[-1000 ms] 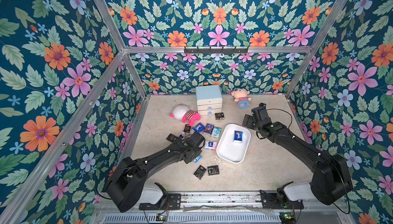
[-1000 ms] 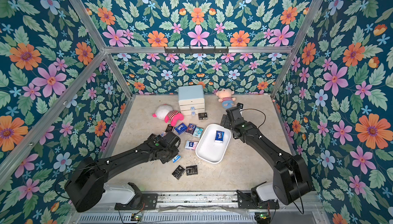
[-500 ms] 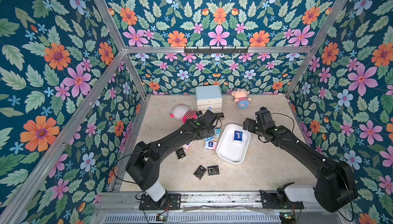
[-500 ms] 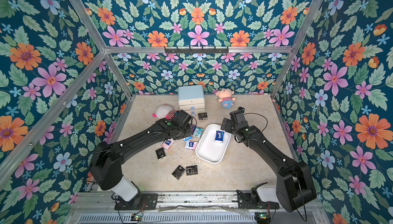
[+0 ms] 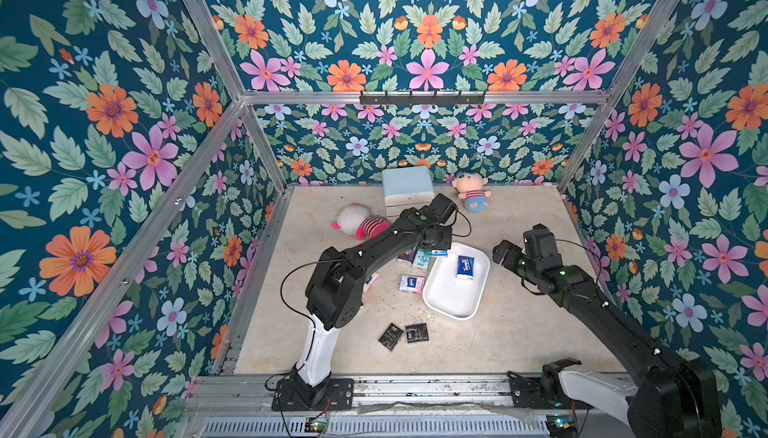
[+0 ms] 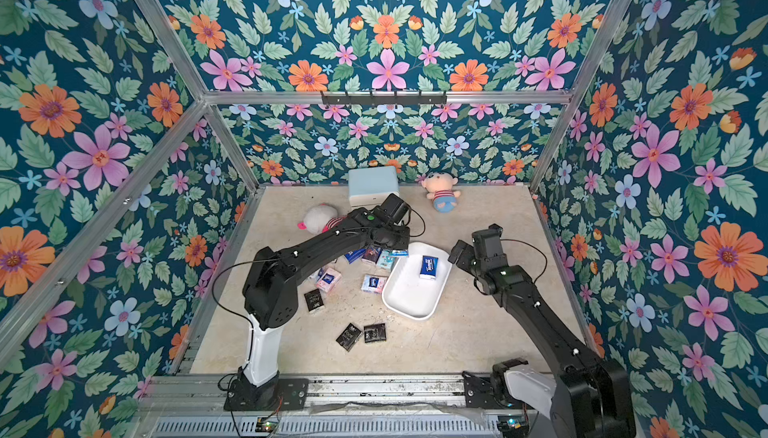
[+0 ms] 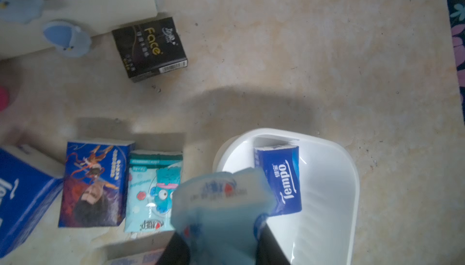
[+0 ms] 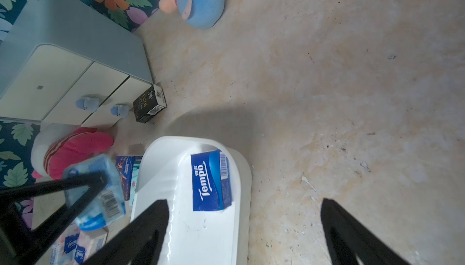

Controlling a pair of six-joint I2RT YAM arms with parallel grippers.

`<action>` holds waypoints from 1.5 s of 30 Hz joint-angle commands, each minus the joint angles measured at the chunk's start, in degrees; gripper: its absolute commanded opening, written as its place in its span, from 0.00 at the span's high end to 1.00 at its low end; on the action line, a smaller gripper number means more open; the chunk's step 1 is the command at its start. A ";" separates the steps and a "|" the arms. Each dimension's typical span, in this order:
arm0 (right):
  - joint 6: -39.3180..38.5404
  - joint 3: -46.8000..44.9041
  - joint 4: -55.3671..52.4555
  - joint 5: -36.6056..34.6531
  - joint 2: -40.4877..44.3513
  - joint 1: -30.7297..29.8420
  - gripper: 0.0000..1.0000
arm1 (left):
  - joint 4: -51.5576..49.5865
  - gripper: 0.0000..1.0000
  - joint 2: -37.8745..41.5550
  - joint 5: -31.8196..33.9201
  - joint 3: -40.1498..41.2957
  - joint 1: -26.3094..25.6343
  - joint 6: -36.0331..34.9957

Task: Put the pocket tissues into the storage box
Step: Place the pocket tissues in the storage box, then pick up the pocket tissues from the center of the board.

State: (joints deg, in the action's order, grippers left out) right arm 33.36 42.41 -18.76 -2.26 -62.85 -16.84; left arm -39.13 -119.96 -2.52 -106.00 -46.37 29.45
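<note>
Next, my left gripper moves across and down to release the light blue packet, as the empty part of the box beside the dark blue packet [image 5: 447, 267] [image 7: 241, 157] lies below, past the box's rim.
My left gripper [image 5: 435, 248] [image 7: 221, 238] is shut on a light blue packet of pocket tissues [image 7: 221, 200] [image 8: 98, 190]. It holds the packet just above the far left rim of the white storage box [image 5: 449, 311] [image 6: 409, 311]. One dark blue packet [image 5: 465, 267] [image 8: 210, 180] lies inside the box. Several more packets lie on the floor left of the box [image 5: 411, 283] [image 7: 93, 183], and two black ones [image 5: 390, 336] lie nearer the front. My right gripper [image 5: 505, 253] [image 8: 242, 200] is open and empty, right of the box.
A light-blue-topped drawer cabinet [image 5: 407, 188] stands at the back with a black packet [image 7: 149, 47] at its foot. A pink and white plush [image 5: 359, 223] lies left of the cabinet, a doll [image 5: 471, 194] to its right. Floral walls close three sides.
My left arm has swung from the packets at the front left toward the back and right, carrying the light blue packet to the box's far rim. My right gripper has drawn slightly away from the box.
</note>
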 commanded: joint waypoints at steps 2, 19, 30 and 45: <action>2.36 -2.49 -0.98 -1.43 2.74 0.56 0.01 | -5.16 0.70 -4.94 -2.74 -6.14 -0.39 -6.67; 0.95 -2.83 -3.90 -2.66 4.59 1.23 0.01 | -6.70 0.71 -14.28 -3.55 -13.36 -1.95 -7.55; -1.13 -1.40 -3.05 2.00 2.08 1.46 0.01 | -6.85 0.32 -12.10 0.23 -13.37 -2.63 -3.46; -1.24 -1.51 4.13 12.99 -3.68 -0.29 0.07 | 3.07 0.23 9.37 4.19 5.07 0.49 11.89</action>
State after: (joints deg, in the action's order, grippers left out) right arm 32.64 40.29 -16.78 9.39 -66.11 -16.56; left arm -39.62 -113.86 -0.34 -105.58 -47.37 36.21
